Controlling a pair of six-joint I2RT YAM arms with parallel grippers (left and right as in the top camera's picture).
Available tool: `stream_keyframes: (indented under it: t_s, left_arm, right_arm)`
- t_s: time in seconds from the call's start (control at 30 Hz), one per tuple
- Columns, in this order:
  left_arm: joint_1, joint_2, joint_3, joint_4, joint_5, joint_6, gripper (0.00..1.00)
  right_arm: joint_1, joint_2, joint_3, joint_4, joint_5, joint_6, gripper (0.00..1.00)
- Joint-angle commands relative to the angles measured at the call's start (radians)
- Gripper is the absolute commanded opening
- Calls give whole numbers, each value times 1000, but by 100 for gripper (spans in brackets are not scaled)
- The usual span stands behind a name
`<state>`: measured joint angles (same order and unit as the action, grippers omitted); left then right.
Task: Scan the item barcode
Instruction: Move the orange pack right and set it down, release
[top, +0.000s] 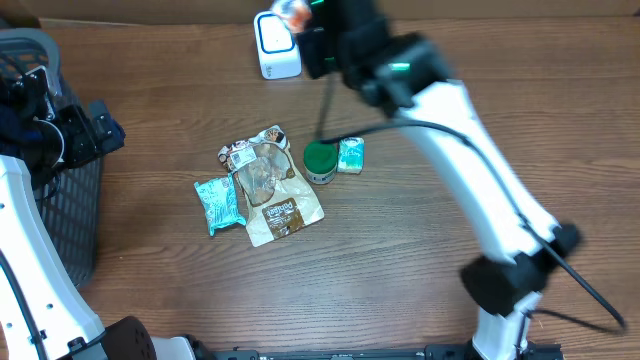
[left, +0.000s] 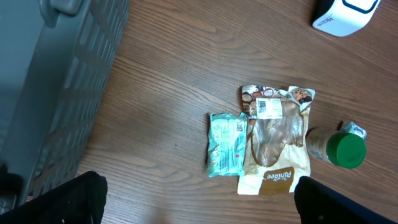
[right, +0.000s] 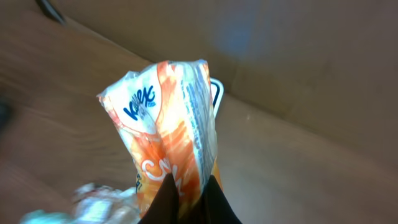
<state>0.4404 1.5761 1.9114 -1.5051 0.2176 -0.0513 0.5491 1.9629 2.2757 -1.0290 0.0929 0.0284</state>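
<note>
My right gripper holds the snack packet (top: 292, 12). Next it will carry the packet back from the scanner and down onto the bare table to the right in the overhead view.
My right gripper (right: 189, 200) is shut on an orange and white snack packet (right: 168, 130), which stands up between the two dark fingers. From overhead, that packet (top: 292, 12) is at the table's far edge, right beside the white barcode scanner (top: 277, 47). The right gripper (top: 305, 35) hovers just right of the scanner. The packet hides nearly all of the scanner in the right wrist view. My left gripper (left: 199, 208) is open and holds nothing, well left of the pile of items. Overhead it (top: 98, 128) hangs by the basket.
A teal packet (top: 218, 203), a brown and white pouch (top: 272, 190), a green-lidded jar (top: 320, 160) and a small teal packet (top: 351, 154) lie mid-table. A dark mesh basket (top: 70, 215) stands at the left edge. A cardboard wall runs along the back.
</note>
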Motion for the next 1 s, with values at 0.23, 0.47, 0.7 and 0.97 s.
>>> stream_keyframes:
  t_s: [0.23,0.47,0.7,0.97]
  left_arm:
    - [-1,8,21,-2,15,15,100]
    - [-1,8,21,-2,15,15,100]
    - [-1,8,21,-2,15,14,99]
    - [-1,8,21,-2,15,15,99]
  right_arm:
    - [-305,-31,-39,-399,-237,215,4]
    - [-461,-27,-301,-327,-238,218,4]
    - [-600,-27,-626,-133,-303,238,4]
    - [-743,-27,-838,59,-332,292,4]
